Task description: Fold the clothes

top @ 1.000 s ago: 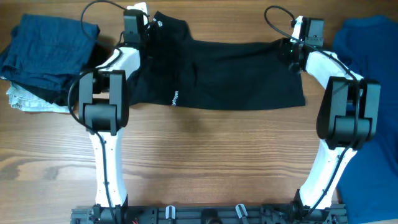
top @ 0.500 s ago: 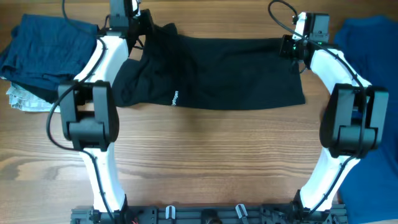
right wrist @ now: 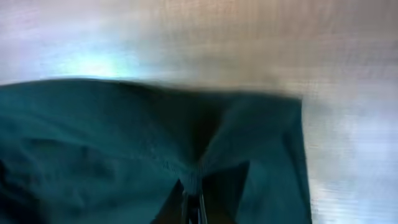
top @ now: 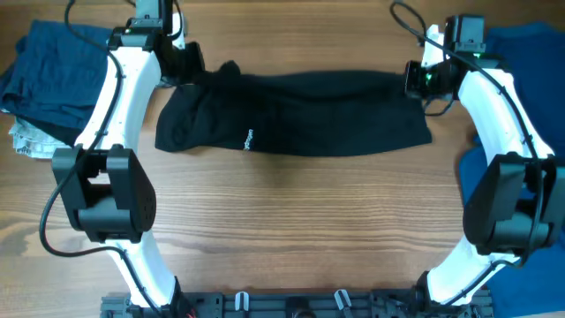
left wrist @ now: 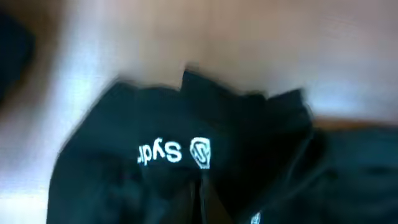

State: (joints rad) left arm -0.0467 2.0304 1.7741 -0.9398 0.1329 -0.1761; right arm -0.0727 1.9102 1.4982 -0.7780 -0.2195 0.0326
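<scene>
The robot should bring the pinched edge back and down over the band [top: 202, 117] from beyond the shirt's far edge, before the robot opens its left gripper.
The black shirt [top: 300, 113] lies as a wide band across the far half of the table, with a small white logo [top: 249, 139] near its left front. My left gripper [top: 188, 64] is shut on the shirt's far left edge; the left wrist view shows black cloth with white lettering [left wrist: 165, 151] pinched between the fingers [left wrist: 200, 202]. My right gripper [top: 417, 79] is shut on the far right corner; the right wrist view shows the cloth [right wrist: 124, 149] pinched in its fingers [right wrist: 191, 202].
A pile of folded navy pieces [top: 62, 71] over a light garment [top: 35, 141] sits at the far left. A royal-blue shirt [top: 530, 106] lies along the right edge. Bare wood table [top: 300, 230] lies in front.
Both grippers have moved outward and toward the front, pulling the shirt's far edge. The shirt now spans a narrower, longer band, with its left end drawn left.
</scene>
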